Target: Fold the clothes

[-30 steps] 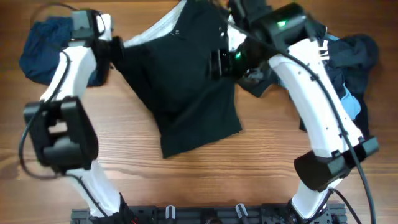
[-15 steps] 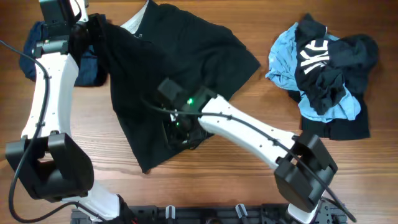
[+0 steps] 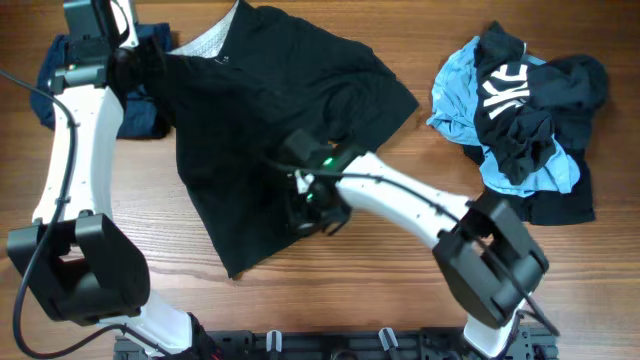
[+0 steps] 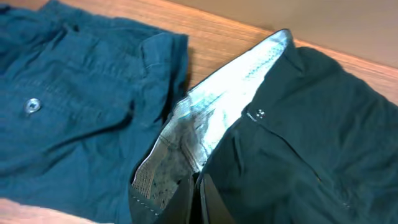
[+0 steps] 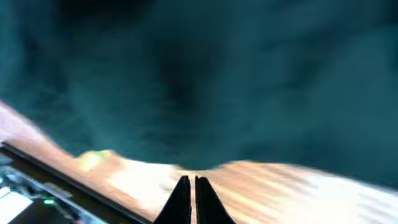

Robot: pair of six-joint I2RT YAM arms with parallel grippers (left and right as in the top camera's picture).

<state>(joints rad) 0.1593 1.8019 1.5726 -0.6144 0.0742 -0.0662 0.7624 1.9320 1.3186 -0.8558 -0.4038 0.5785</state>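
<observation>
My left gripper draws the held waistband back and down over the nearer bare wood [image 3: 154,168] next, then opens, since the waistband crowds the navy-blue garment.
The large black garment [image 3: 255,110] lies spread across the middle of the table, its pale grey lining [image 3: 210,40] showing at the far edge. My left gripper [image 3: 135,62] is at the far left, shut on the garment's waistband [image 4: 205,124], where the lining folds outward [image 4: 199,186]. My right gripper [image 3: 305,210] sits at the garment's lower right edge. In the right wrist view its fingers [image 5: 191,183] are shut over bare wood just short of the dark fabric [image 5: 217,81], with nothing seen between them.
A navy-blue garment [image 3: 55,80] [image 4: 74,93] lies bunched at the far left corner, under the left arm. A pile of light-blue cloth [image 3: 455,95] and black cloth with white lettering [image 3: 505,85] sits at the far right. The table's front edge [image 5: 37,168] is near the right gripper.
The right arm swung from the far right down to the garment's lower right edge and its jaws closed. The left arm drew the waistband to the far left, spreading the garment.
</observation>
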